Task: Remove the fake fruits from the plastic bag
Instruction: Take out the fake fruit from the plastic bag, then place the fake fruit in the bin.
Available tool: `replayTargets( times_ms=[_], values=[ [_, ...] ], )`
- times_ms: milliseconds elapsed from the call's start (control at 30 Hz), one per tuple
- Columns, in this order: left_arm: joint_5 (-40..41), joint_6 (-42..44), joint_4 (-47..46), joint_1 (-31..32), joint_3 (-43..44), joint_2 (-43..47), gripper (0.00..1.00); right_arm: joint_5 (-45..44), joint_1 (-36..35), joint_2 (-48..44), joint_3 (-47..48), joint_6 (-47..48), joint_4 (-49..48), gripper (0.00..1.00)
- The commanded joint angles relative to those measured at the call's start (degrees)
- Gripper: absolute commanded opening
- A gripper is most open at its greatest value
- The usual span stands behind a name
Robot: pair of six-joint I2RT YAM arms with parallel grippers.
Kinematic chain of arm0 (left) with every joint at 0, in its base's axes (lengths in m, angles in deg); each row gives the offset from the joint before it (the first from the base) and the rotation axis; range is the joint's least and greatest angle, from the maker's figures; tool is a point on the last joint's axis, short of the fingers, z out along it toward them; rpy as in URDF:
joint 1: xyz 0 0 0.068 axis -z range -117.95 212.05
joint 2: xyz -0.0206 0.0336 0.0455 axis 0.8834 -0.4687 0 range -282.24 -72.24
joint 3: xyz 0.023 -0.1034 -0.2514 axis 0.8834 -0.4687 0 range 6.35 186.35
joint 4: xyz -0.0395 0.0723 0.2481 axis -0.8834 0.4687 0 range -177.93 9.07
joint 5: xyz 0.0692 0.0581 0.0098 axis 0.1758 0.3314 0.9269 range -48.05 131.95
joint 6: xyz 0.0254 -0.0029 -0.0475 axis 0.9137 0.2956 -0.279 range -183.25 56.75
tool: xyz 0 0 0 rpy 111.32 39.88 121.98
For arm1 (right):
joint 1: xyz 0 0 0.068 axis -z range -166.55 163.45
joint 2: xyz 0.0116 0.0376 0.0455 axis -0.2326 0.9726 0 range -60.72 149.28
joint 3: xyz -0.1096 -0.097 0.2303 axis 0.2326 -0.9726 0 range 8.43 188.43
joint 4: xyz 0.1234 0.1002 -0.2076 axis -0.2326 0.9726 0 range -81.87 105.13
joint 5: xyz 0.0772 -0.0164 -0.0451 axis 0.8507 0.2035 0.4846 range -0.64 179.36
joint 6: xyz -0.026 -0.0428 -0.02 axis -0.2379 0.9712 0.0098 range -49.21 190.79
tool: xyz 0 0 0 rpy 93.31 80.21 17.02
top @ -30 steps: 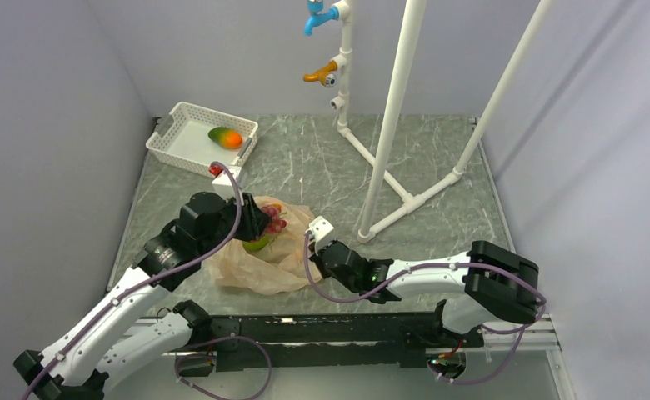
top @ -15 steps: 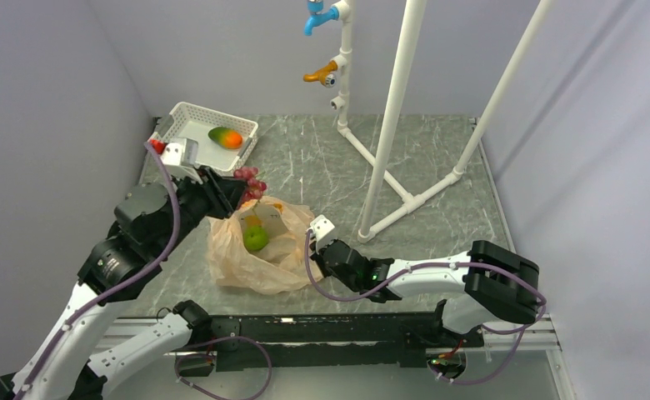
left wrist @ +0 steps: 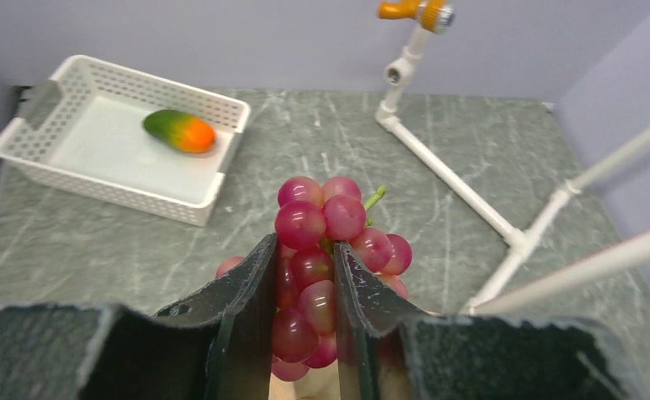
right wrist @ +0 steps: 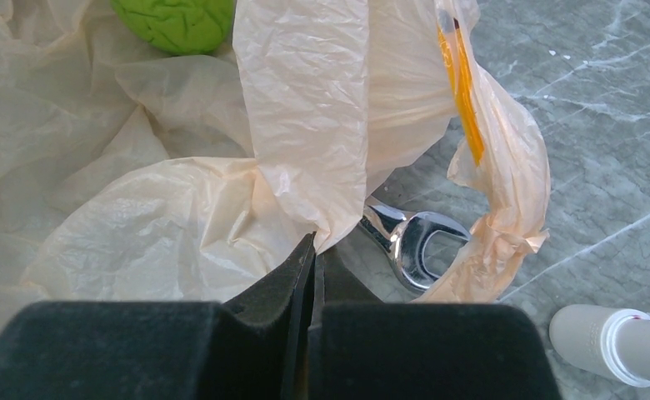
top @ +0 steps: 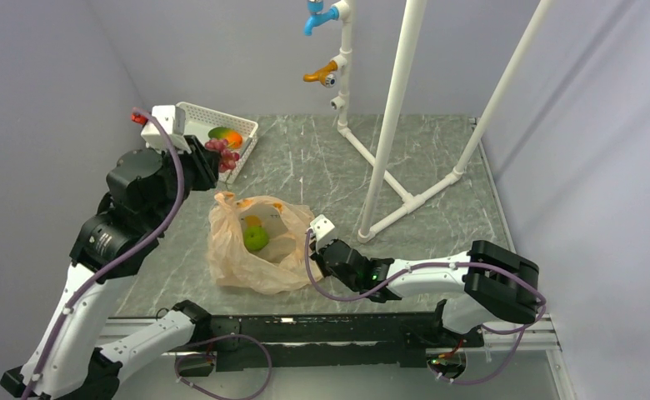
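The white basket's bottom has free room outward and below, beside the mango-like fruit [top: 197, 127] [left wrist: 113, 137], so the left gripper should next move outward, lower the grapes there and let them go.
My left gripper [top: 209, 158] is shut on the dark red grape bunch [top: 224, 152], held in the air near the white basket's near corner; the bunch also shows between its fingers in the left wrist view [left wrist: 326, 267]. The pale peach plastic bag [top: 251, 250] lies open on the table with a green fruit [top: 256, 239] and an orange fruit [top: 254, 222] inside. My right gripper [top: 315, 243] is shut on the bag's right edge [right wrist: 305, 167]; the green fruit [right wrist: 176, 21] shows at the top of the right wrist view.
A white mesh basket [top: 190, 125] at the back left holds a green-orange mango-like fruit [top: 225, 137]. A white pipe frame [top: 392, 125] with blue and orange taps stands at back right. A metal wrench [right wrist: 409, 242] lies under the bag's edge.
My left gripper has lifted the grape bunch out of the bag and carried it up and back-left toward the basket. The right gripper has stayed on the bag.
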Motion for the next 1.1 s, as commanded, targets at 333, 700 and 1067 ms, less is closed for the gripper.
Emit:
replayTargets(
  times_ms=[333, 700, 1067],
  values=[
    [-6.9, 1.4, -5.2, -22.0, 1.7, -9.7, 0.18, 1.3, 0.2, -0.9, 1.0, 0.1, -1.5, 0.03],
    [-22.2, -6.4, -17.3, -40.4, 0.3, -26.0, 0.17, 3.1, 0.2, 0.4, 2.2, 0.1, -1.3, 0.03],
    [-36.3, -14.9, -35.2, -44.9, 8.6, -49.6, 0.31, 5.1, 0.2, -1.8, 0.5, -0.7, -2.7, 0.06]
  ],
)
